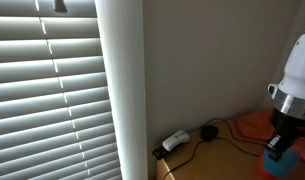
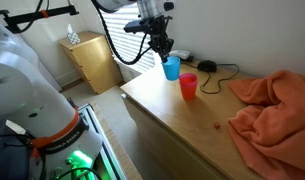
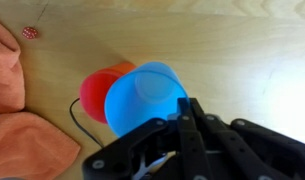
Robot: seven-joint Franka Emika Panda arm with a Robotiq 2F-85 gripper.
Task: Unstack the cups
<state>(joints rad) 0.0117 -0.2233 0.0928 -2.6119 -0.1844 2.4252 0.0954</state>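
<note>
Next I will move my gripper down, easing away from the red cup (image 2: 188,86), to release on the bare tabletop beside it, since the blue cup still hangs above the wood.
A blue cup (image 2: 170,68) is in my gripper (image 2: 162,50), which is shut on its rim near the far edge of the wooden table (image 2: 182,125). A red cup (image 2: 188,86) stands upright on the table just beside the blue one, apart from it. In the wrist view the blue cup (image 3: 144,98) sits right at my fingers (image 3: 182,108), with the red cup (image 3: 97,92) partly hidden behind it. An exterior view shows my gripper (image 1: 283,140) over the blue cup (image 1: 275,163) at the right edge. The blue cup is held up clear of the table.
A crumpled orange cloth (image 2: 267,105) covers the table's right side; it also shows in the wrist view (image 3: 22,145). A black cable (image 2: 218,70) and a white adapter (image 1: 174,141) lie by the wall. A small wooden cabinet (image 2: 90,58) stands beyond the table. Window blinds (image 1: 47,100) are behind.
</note>
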